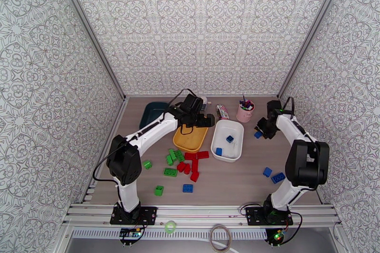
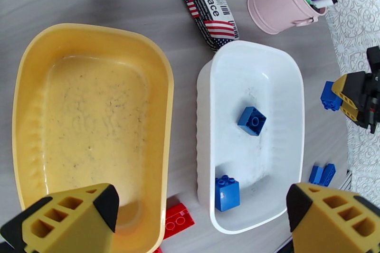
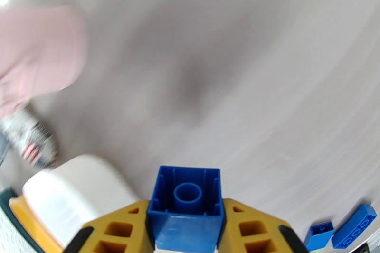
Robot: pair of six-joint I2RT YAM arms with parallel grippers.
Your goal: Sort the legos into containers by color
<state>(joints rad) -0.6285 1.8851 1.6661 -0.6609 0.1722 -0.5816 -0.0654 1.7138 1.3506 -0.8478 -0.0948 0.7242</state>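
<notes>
My right gripper swings sideways toward the yellow container [image 2: 95, 107] next and releases the matching blue lego over the white container's bottom, since that already holds blue legos.
My right gripper [image 3: 186, 223] is shut on a small blue lego [image 3: 186, 204], held above the table right of the white container [image 1: 236, 128]; from above that gripper [image 1: 261, 131] hangs below the pink cup. The white container [image 2: 285, 69] holds two blue legos [image 2: 251, 120] [image 2: 227, 193]. Over the far end of the bare yellow container [image 2: 95, 107] my left gripper [image 2: 199, 220] stands open with nothing between its fingers. The dark teal container [image 1: 153, 112] lies at the back left. Red legos [image 1: 192, 163], green legos [image 1: 174, 156] and one blue lego [image 1: 188, 188] lie loose on the table.
A pink cup of pens [image 1: 245, 111] and a flag-printed packet [image 2: 209, 4] stand behind the white container. Two more blue legos [image 1: 273, 175] lie at the right near my right arm's base. Green legos [image 1: 158, 190] are scattered near the left arm.
</notes>
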